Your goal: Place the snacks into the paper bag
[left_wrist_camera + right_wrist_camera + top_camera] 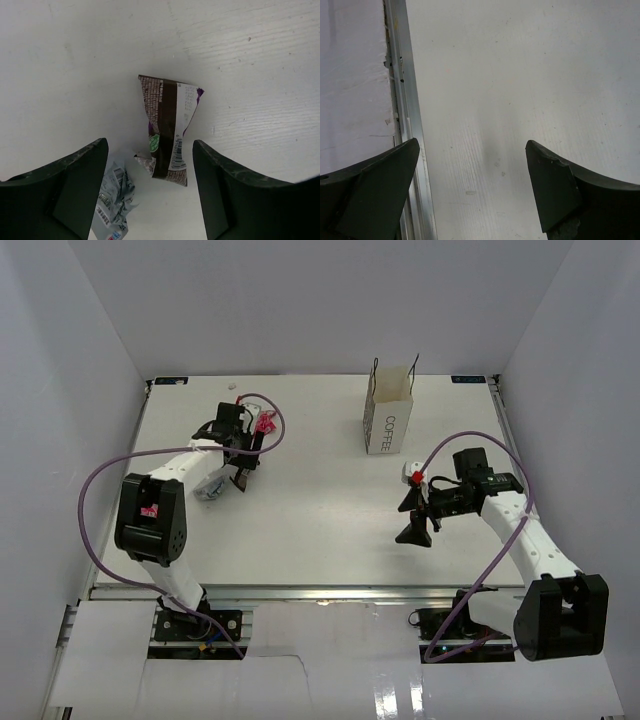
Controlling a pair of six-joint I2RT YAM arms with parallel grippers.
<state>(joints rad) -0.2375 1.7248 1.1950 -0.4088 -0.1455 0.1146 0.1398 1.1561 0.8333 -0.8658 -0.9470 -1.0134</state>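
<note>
I will next move my right gripper across the table toward my left gripper and close it on the snack's purple-cornered end [240,483], because the bag [388,422] stands nearer my right gripper.
The white paper bag [388,422] marked "COFFEE" stands upright at the back, right of centre, with its top open. My left gripper [245,462] is open at the back left, hanging over a purple-and-dark snack [167,132] that lies flat between and beyond its fingertips [150,146]. A crumpled silver-grey wrapper [112,200] lies by the left finger and also shows in the top view [211,486]. A pink-red snack [265,423] lies just behind the left wrist. My right gripper [410,517] is open and empty over bare table [472,145]. No yellow snacks show.
White walls close in the table on the left, back and right. An aluminium rail [412,125] runs along the table's edge in the right wrist view. Purple cables loop over both arms [105,480].
</note>
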